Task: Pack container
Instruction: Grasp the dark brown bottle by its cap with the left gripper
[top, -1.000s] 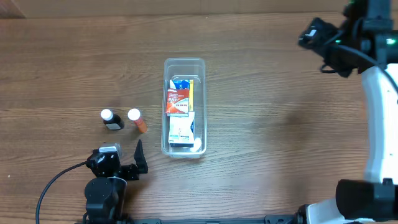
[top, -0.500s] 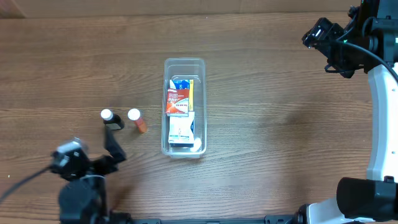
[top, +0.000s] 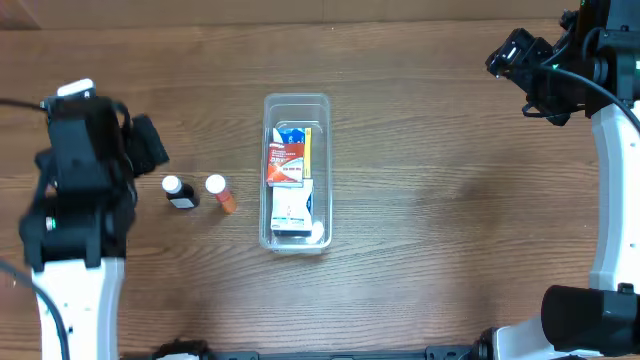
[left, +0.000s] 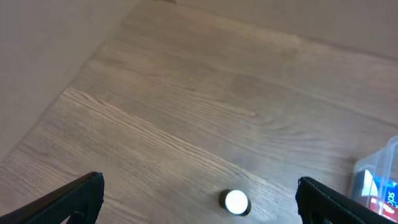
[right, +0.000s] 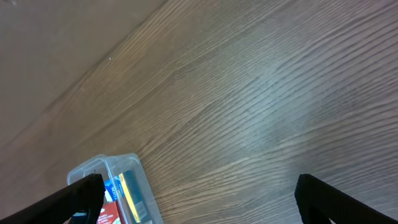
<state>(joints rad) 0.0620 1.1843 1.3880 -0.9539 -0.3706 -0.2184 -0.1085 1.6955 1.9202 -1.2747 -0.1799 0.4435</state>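
Observation:
The dark bottle is still outside the container (top: 296, 99), so the left gripper needs to move down toward the dark bottle next and bring its open fingers around the bottle's white cap.
The clear container (top: 296, 99) lies lengthwise at mid-table and holds a red packet (top: 286, 163), a white box (top: 291, 212) and blue and yellow packets. A dark bottle (top: 180, 191) and an orange bottle (top: 221, 193), both white-capped, stand to its left. My left gripper (top: 150, 145) hovers up and left of the bottles, open and empty. In the left wrist view the open jaws (left: 200, 182) frame one white-capped bottle (left: 236, 201), with the container's corner (left: 380, 169) at the right. My right gripper (top: 515, 58) is far right at the back, open (right: 199, 180), with the container (right: 106, 168) at lower left.
The wooden table (top: 430, 200) runs to a far edge near the top of the overhead view. The left arm's white body (top: 70, 290) stands over the table's left side, and the right arm's white link (top: 615, 200) runs along the right edge.
My left arm has swung from the front edge of the table up to the left side, beside the bottles. The right gripper has barely shifted. The bottles and the container have not moved.

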